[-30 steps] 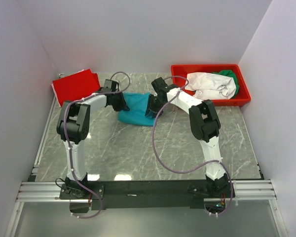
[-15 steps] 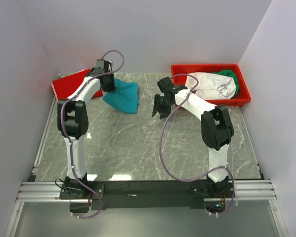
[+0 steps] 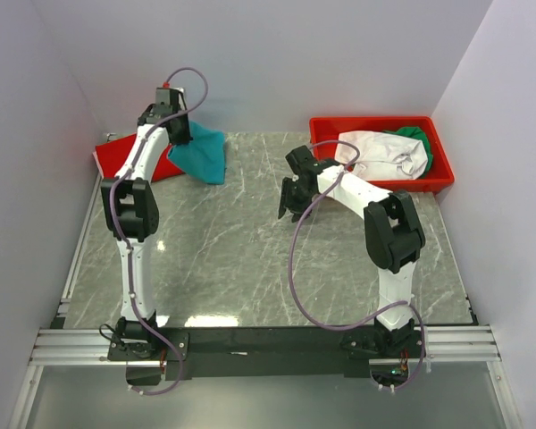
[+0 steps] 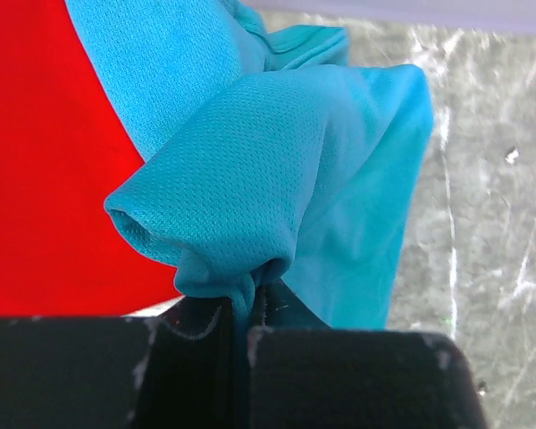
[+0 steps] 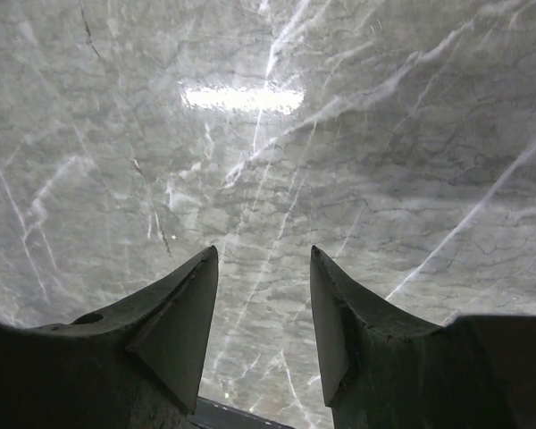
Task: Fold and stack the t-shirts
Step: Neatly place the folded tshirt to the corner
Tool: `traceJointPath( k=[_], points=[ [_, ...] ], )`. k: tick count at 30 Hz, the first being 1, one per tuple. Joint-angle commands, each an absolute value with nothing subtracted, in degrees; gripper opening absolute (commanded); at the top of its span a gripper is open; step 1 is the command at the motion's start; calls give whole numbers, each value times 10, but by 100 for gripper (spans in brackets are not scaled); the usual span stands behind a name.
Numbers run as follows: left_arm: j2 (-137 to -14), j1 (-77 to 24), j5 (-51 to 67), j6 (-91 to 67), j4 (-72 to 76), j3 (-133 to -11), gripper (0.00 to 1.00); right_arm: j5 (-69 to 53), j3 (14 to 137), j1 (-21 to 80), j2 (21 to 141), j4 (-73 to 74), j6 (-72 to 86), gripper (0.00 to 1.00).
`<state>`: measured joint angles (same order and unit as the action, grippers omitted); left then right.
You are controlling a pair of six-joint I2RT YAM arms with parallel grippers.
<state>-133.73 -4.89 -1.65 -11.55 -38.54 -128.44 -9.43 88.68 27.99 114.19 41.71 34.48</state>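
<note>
Next, my left gripper moves to the left in the top view, over the folded red t-shirt, and releases, since the teal t-shirt (image 3: 202,154) hangs partly over marble.
My left gripper (image 3: 180,130) is shut on the teal t-shirt (image 3: 202,154) and holds it lifted at the back left, hanging beside and partly over the folded red t-shirt (image 3: 129,156). In the left wrist view the teal t-shirt (image 4: 268,170) bunches between my fingers (image 4: 196,335), with the red t-shirt (image 4: 45,179) below at the left. My right gripper (image 3: 288,201) is open and empty over the bare marble near the middle; its fingers (image 5: 174,331) frame only tabletop. The white t-shirt (image 3: 380,152) and the green t-shirt (image 3: 415,136) lie crumpled in the red bin.
The red plastic bin (image 3: 442,179) stands at the back right. White walls close in the left, back and right sides. The marble table (image 3: 250,268) ends at a metal rail along the near edge, where the arm bases sit.
My left gripper has carried the teal t-shirt from the table's middle up and to the back left, over the red t-shirt. My right gripper has drawn back a little.
</note>
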Motion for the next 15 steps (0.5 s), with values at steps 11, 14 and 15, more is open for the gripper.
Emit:
traceJointPath(
  k=[11,14,15],
  points=[
    [-1310,47,3,-105,-359,-1325,0,-85,840,278,1091,417,353,52],
    [-1308,69,12,-107,-356,-1326,0,-86,839,279,1091,417,355,52],
    [-1308,75,16,-108,-355,-1326,0,-86,841,279,1092,418,355,52]
  ],
)
